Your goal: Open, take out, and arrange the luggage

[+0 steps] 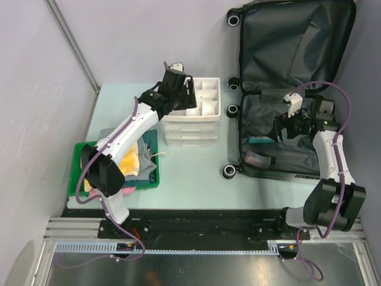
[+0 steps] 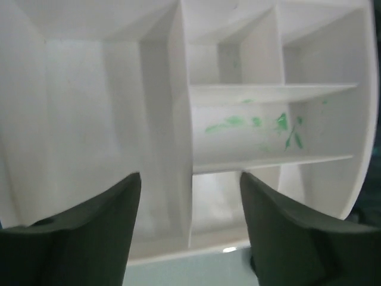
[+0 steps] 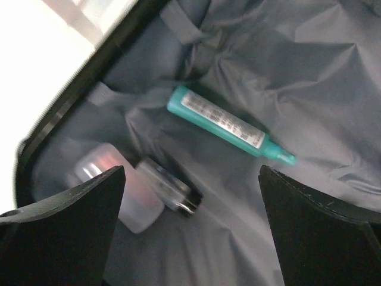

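Note:
My right gripper turns next, lowers to the left in the top view and closes on the tube's label, since the teal tube lies at an angle to its fingers.
The luggage lies open at the right of the table, its lid propped up at the back and its dark grey lining showing. In its lower half lie a teal tube, a translucent pinkish bottle and a small clear bottle with a dark cap. My right gripper is open and empty, hovering over these items inside the lower half. My left gripper is open and empty, just above the white compartmented drawer box, far from the luggage.
The white drawer box stands mid-table, its top tray showing green smudges. A green tray at the left holds yellow, pink and grey-blue cloths. The suitcase's black wheels face the table's middle. A grey wall post runs along the left.

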Motion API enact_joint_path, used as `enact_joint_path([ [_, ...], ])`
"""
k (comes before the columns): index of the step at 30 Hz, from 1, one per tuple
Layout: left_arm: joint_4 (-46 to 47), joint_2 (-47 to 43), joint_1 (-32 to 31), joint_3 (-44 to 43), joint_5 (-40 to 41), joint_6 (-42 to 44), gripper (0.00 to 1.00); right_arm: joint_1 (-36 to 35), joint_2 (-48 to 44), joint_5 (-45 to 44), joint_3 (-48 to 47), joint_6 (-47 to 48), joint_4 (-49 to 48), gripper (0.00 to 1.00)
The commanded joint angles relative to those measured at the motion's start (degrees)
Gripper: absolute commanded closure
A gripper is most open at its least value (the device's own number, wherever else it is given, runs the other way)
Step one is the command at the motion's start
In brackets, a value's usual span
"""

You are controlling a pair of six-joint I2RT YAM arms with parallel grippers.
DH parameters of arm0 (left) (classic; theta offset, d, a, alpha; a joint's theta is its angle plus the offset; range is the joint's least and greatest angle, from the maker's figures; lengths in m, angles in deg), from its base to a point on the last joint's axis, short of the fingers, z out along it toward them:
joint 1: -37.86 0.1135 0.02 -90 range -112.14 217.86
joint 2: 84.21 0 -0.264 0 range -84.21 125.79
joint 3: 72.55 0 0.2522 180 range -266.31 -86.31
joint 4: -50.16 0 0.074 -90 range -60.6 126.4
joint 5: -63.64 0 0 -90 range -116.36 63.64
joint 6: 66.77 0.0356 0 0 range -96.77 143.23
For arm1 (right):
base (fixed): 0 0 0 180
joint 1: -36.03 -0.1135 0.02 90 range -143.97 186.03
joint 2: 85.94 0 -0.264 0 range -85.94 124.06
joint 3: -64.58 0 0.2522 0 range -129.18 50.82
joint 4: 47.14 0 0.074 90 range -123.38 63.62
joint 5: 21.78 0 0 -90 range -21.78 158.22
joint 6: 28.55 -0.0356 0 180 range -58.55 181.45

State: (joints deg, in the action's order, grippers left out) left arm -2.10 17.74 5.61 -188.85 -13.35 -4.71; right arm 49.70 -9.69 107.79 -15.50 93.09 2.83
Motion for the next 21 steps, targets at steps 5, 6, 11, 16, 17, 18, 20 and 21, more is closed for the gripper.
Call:
enact_joint_path([
  [5, 3.9, -5.2, 6.2, -4.7, -25.0, 12.5, 0.0, -2.8, 7.7, -1.7, -0.4, 27.2, 4.4, 0.09],
  [6, 4.1, -5.5, 7.2, -4.9, -27.8, 13.6, 0.0, -3.6, 8.7, -2.6, -0.4, 28.6, 4.1, 0.12],
  [11, 4.2, -8.3, 9.4, -5.0, -37.8, 22.0, 0.0, -10.0, 14.1, -6.3, -0.4, 36.7, 3.3, 0.26],
  [16, 4.3, -12.6, 9.5, -2.7, -38.9, 28.7, 0.0, -13.1, 19.3, -11.0, -0.4, 38.7, -1.5, 0.27],
  [17, 4.3, -14.4, 9.5, -1.4, -38.7, 29.7, 0.0, -13.5, 19.7, -11.8, -0.4, 38.3, -2.8, 0.28],
  [18, 4.3, -15.3, 9.6, -0.6, -37.9, 30.8, 0.0, -13.5, 20.9, -13.1, -0.4, 38.0, -5.2, 0.29],
  [20, 4.3, -17.8, 9.8, 1.7, -37.6, 31.5, 0.0, -13.5, 21.8, -13.8, -0.4, 38.1, -6.9, 0.3],
  [21, 4.4, -18.4, 9.9, 2.5, -37.5, 31.8, 0.0, -13.5, 22.4, -14.6, -0.4, 38.3, -7.7, 0.31],
])
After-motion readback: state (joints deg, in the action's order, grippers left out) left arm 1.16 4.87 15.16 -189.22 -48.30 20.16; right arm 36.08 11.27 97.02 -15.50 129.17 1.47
